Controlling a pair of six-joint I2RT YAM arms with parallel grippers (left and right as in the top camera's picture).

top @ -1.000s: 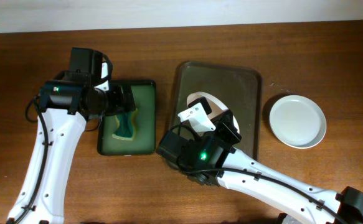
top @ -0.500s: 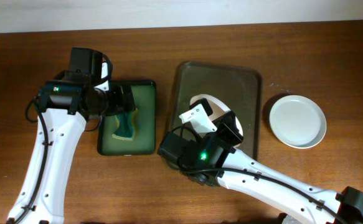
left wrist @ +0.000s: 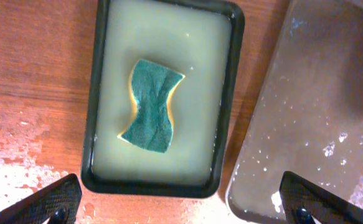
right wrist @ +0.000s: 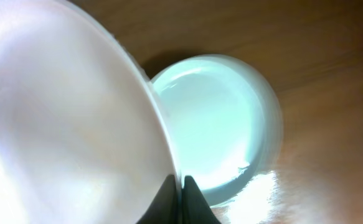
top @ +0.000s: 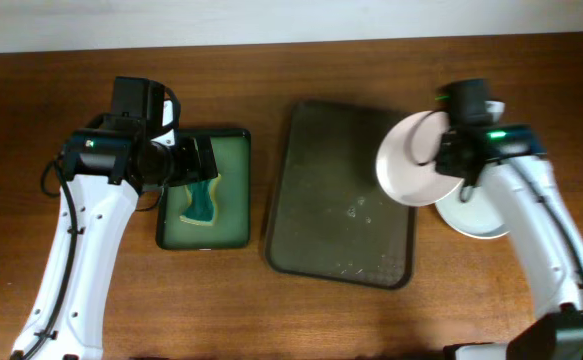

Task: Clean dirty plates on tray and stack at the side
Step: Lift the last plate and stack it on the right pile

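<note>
I will carry the plate in my right gripper away from the brown-grey tray and lower it over the resting plate (top: 474, 207) (right wrist: 215, 127).
My right gripper (top: 453, 152) is shut on the rim of a plain white plate (top: 411, 162). It holds the plate tilted above the right edge of the dark brown-grey tray (top: 336, 200), partly over another white plate (top: 483, 216) that rests on the table to the right. In the right wrist view the fingers (right wrist: 180, 193) pinch the held plate (right wrist: 63, 124), with the resting plate (right wrist: 212, 124) below. A third plate does not show separately. My left gripper (left wrist: 181, 205) is open and empty above the green tray (left wrist: 231, 93).
A teal sponge (left wrist: 151, 106) lies in the small dark green tray (top: 233, 215), left of the brown-grey tray (left wrist: 306, 106), whose wet floor holds droplets. The wooden table (top: 121, 300) surrounds both trays.
The right arm, earlier stretched across the front with a plate on the tray, now sits at the right with the plate lifted toward the resting plate. The left arm has not moved.
</note>
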